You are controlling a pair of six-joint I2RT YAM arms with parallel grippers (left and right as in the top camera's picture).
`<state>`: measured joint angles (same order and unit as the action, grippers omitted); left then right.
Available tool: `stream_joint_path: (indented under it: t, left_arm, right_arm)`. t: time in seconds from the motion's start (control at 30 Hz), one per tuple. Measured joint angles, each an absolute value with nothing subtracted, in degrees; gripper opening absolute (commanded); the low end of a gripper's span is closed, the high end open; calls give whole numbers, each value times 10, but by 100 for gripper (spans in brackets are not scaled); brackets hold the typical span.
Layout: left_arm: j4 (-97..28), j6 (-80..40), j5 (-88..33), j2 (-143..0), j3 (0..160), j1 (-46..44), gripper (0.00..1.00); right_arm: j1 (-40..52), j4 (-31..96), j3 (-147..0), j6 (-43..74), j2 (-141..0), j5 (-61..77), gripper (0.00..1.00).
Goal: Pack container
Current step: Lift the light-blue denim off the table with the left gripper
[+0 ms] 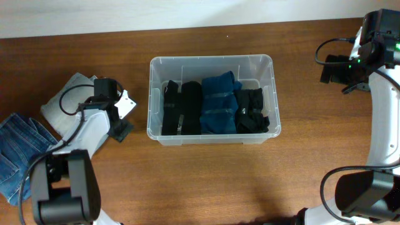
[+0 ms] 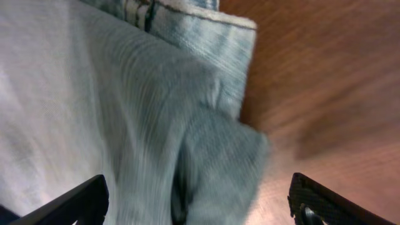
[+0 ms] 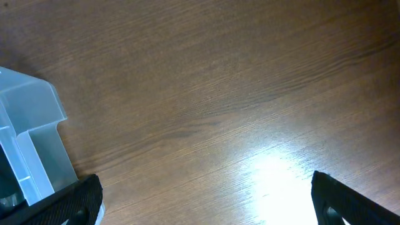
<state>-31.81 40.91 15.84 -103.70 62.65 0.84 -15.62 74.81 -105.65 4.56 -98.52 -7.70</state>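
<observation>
My left gripper lowers next, shifting slightly to the left in the overhead view, onto the pale garment's folded edge (image 2: 204,170), since that fold lies between its open fingers.
The clear plastic container (image 1: 211,65) stands mid-table and holds folded black clothes (image 1: 182,109), a blue garment (image 1: 219,103) and a black garment (image 1: 252,110); its corner shows in the right wrist view (image 3: 34,140). My left gripper (image 2: 199,203) is open, its fingers wide apart just over a pale blue-grey folded garment (image 2: 112,106) that also shows at the left of the overhead view (image 1: 72,94). My right gripper (image 3: 206,200) is open and empty over bare wood, to the right of the container; overhead, the right arm (image 1: 350,62) sits at the far right.
Blue jeans (image 1: 19,150) lie at the table's left edge beside the pale garment. A denim hem (image 2: 200,28) shows at the top of the left wrist view. The wooden table (image 1: 206,181) lies all round the container.
</observation>
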Motion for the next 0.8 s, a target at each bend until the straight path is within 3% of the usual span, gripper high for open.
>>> stream_joint_path:
  t: [0.27, 0.43, 0.7, 0.8]
  left_arm:
    - [-271, 410, 210, -1065, 626, 8, 91]
    - [-262, 416, 222, -1074, 629, 9, 77]
    - [-258, 423, 219, -1078, 629, 30, 69]
    - [-258, 423, 208, -1079, 629, 43, 55]
  right_arm:
    - [-156, 748, -1056, 45, -985, -77, 99]
    - [-156, 748, -1056, 45, -985, -77, 99]
    - [-156, 748, -1056, 45, -985, -77, 98]
    - [-156, 748, -1056, 45, -985, -77, 99]
